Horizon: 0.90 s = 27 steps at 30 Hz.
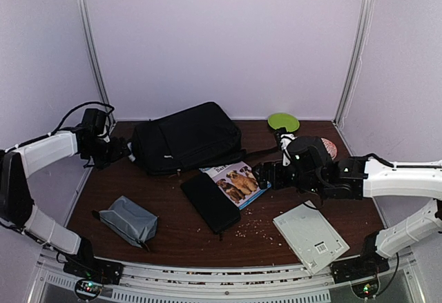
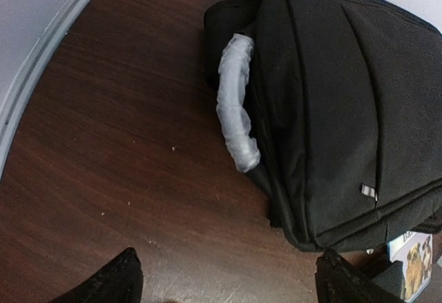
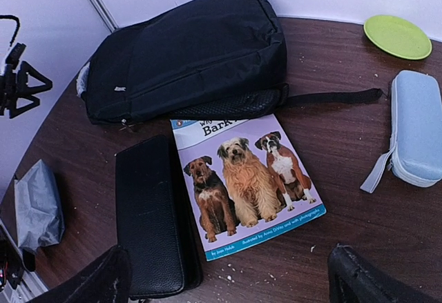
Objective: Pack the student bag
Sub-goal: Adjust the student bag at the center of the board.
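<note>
My left gripper moves down toward the bag next, past the handle's near end onto the bag's fabric fold, since its open fingers hover over bare table.
The student bag [image 1: 186,137] is a large black backpack lying flat and zipped at the back of the table. It also shows in the right wrist view [image 3: 193,54] and the left wrist view [image 2: 331,110]. Its grey-white handle [image 2: 235,110] faces left, and its black strap [image 3: 331,98] trails to the right. My left gripper [image 1: 121,152] is open and empty just left of the handle end, with its jaws wide over bare table [image 2: 228,275]. My right gripper [image 1: 266,177] is open and empty, hovering above a dog picture book [image 3: 245,179].
The book [image 1: 235,182] lies in front of the bag, touching a flat black case [image 1: 210,201]. A grey pouch [image 1: 128,220] lies front left and a white flat item with a barcode [image 1: 311,236] front right. A green plate [image 1: 283,121] and a light blue case [image 3: 418,127] lie back right. Crumbs are scattered on the table.
</note>
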### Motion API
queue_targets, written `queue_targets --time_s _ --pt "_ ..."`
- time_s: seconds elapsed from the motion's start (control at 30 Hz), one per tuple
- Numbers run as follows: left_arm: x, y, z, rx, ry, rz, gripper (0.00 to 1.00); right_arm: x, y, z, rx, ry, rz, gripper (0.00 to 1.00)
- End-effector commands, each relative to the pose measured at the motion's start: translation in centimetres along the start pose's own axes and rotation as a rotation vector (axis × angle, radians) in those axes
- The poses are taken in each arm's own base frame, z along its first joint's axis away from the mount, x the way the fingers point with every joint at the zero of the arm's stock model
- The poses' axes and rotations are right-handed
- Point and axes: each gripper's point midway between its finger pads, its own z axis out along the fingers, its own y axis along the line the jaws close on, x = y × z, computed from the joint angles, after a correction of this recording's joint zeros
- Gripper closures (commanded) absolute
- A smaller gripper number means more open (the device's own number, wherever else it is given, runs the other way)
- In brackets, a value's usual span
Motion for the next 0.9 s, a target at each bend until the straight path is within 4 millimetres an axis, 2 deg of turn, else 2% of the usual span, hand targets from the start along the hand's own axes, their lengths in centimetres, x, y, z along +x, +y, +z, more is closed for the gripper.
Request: queue_targets --time_s 0.0,0.13,0.2,0.33,0.47,0.6,0.77,0.87 --pt "-3.3 -2.6 2.2 0.106 -0.008 -0.064 0.14 -0.2 0.4 0.0 -0.018 -0.013 0.067 0.01" --pt "-3.2 -4.4 4.5 0.189 0.032 -0.131 0.25 -0.6 0.1 -0.1 -0.001 -0.026 0.074 0.01" --pt "-2.8 -5.3 5.1 0.219 0.042 -0.152 0.30 -0.8 0.1 -0.1 0.003 -0.030 0.074 0.01" --pt "-1.6 -6.6 5.5 0.192 0.051 -0.146 0.30 -1.3 0.2 0.2 0.017 -0.036 0.063 0.01" --pt "0.2 -6.3 6.5 0.128 0.076 -0.163 0.28 -1.9 0.3 0.5 0.023 -0.042 0.060 0.01" --pt "1.2 -5.9 7.6 0.082 0.094 -0.161 0.30 -2.2 0.5 0.6 0.022 -0.045 0.053 0.01" --pt "1.5 -6.3 8.7 0.055 0.113 -0.138 0.35 -2.3 0.2 0.5 0.029 -0.043 0.052 0.01" --pt "1.6 -6.4 9.5 0.045 0.122 -0.130 0.43 -2.3 0.1 0.3 0.030 -0.043 0.058 0.01"
